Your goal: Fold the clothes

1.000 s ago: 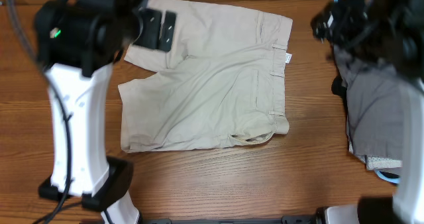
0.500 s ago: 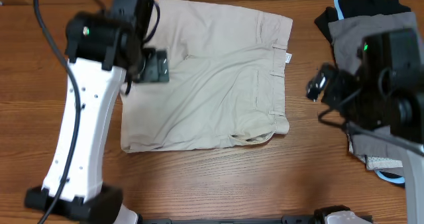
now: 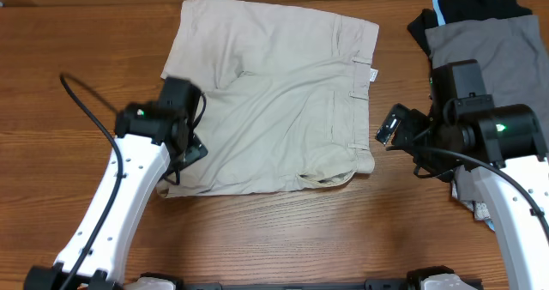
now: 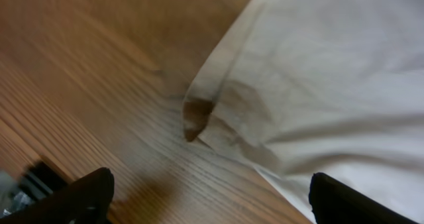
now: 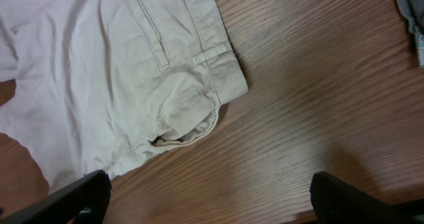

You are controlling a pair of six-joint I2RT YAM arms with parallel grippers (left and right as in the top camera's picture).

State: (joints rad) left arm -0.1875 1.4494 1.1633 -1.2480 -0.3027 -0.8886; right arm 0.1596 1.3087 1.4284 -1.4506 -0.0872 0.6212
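Observation:
My left gripper is open above the near corner of the near leg's hem (image 3: 165, 190) (image 4: 201, 118), which is lined up between its fingers. It should come down onto that corner.
The beige shorts (image 3: 274, 101) lie flat on the wooden table, waistband to the right, legs to the left. My left gripper (image 3: 190, 151) is open and empty, low over the near leg's hem at the left edge of the shorts (image 4: 318, 71); its fingertips (image 4: 212, 197) straddle bare wood beside the hem corner. My right gripper (image 3: 390, 129) is open and empty, just right of the waistband's near corner. That corner and the open side pocket of the shorts (image 5: 132, 85) show in the right wrist view, with the fingertips (image 5: 212, 197) over bare wood.
A grey garment (image 3: 497, 67) lies on a black garment with light-blue trim (image 3: 463, 7) at the right edge of the table. The wooden table (image 3: 283, 230) runs in front of the shorts.
Both arms have swung down and toward the front. The left gripper moved from the far leg down to the near leg's hem; the right gripper came from the back right to beside the waistband.

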